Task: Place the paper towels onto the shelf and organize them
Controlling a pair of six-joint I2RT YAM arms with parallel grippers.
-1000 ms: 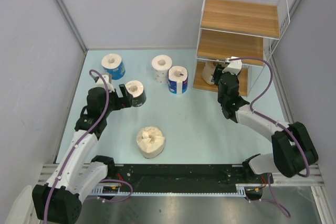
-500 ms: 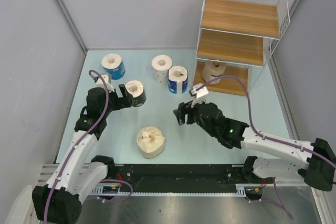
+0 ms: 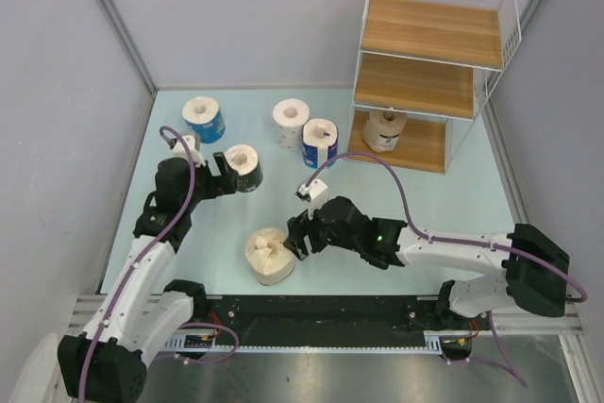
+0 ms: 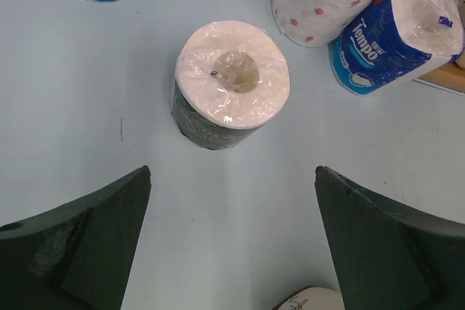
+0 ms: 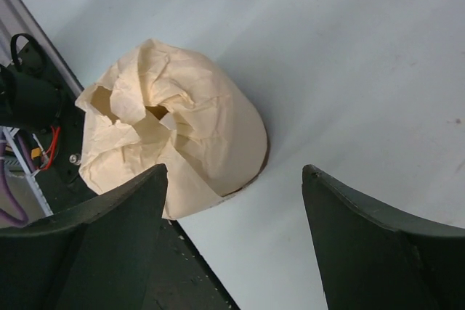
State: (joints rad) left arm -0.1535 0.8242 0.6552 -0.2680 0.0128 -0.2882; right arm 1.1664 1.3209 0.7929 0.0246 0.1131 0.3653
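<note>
My right gripper moves toward the left in the top view next, onto the cream roll's nearest rim (image 3: 286, 246) (image 5: 179, 140), since its open fingers stand just beside the cream roll.
The shelf (image 3: 425, 145) stands at the back right, with a tan roll (image 3: 385, 127) upright on its bottom board. Five paper towels stand on the table: two blue ones (image 3: 204, 118) (image 3: 320, 142), a white speckled one (image 3: 291, 122), a dark-wrapped one (image 3: 243, 167) and a cream one (image 3: 270, 254). My left gripper (image 3: 219, 178) is open just left of the dark roll (image 4: 231, 85), which lies ahead of the left gripper (image 4: 232, 172), apart from it. My right gripper (image 3: 298, 233) is open beside the cream roll (image 5: 171, 125), which sits just ahead and left of the right gripper (image 5: 234, 172).
A black rail (image 3: 321, 313) runs along the near table edge, close in front of the cream roll. Grey walls close in the left, back and right sides. The shelf's thin white wire frame (image 3: 514, 7) rises well above the rolls.
My right arm left the tan roll on the shelf's bottom board, swung left across the table to the cream roll, and its jaws widened. The left arm has not moved.
</note>
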